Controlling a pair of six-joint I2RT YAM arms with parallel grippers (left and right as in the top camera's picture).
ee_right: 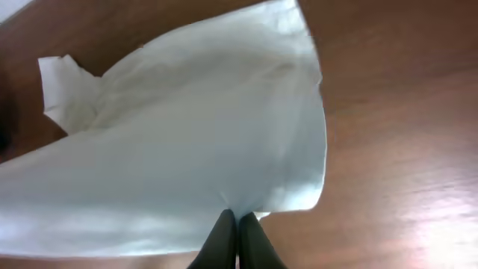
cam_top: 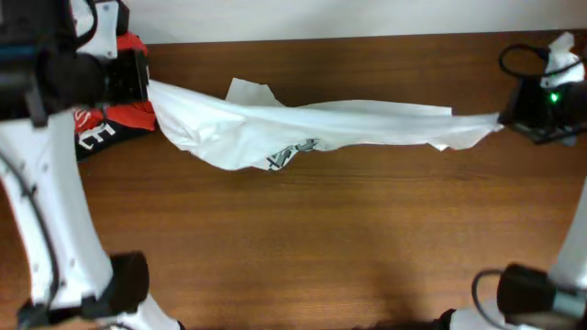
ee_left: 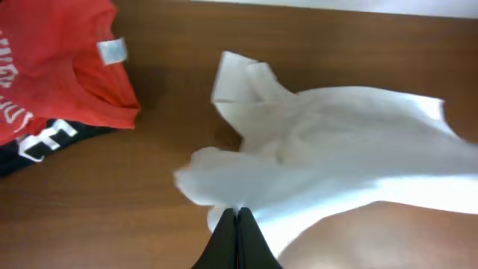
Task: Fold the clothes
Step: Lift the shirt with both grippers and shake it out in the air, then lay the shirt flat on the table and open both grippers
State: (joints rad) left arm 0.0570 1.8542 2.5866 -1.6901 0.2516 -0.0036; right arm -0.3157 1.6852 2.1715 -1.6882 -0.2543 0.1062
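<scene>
My left gripper moves down and back to the bare wood in front of the shirt [cam_top: 227, 252] next and releases. That space is clear for the cloth.
The white T-shirt [cam_top: 312, 124] hangs stretched across the back of the table, its small black-and-grey print [cam_top: 292, 153] facing the front. My left gripper [cam_top: 147, 84] is shut on the shirt's left end; in the left wrist view the jaws [ee_left: 239, 215] pinch the white cloth [ee_left: 336, 142]. My right gripper [cam_top: 503, 117] is shut on the shirt's right end; in the right wrist view the jaws [ee_right: 237, 218] pinch the cloth [ee_right: 194, 149] near a corner. The shirt is held taut between both grippers, sagging in the middle.
A red shirt with white lettering [cam_top: 128, 110] lies on dark garments at the back left, also in the left wrist view [ee_left: 52, 67]. The wooden table [cam_top: 321, 238] spreads in front of the shirt. A wall edge runs along the back.
</scene>
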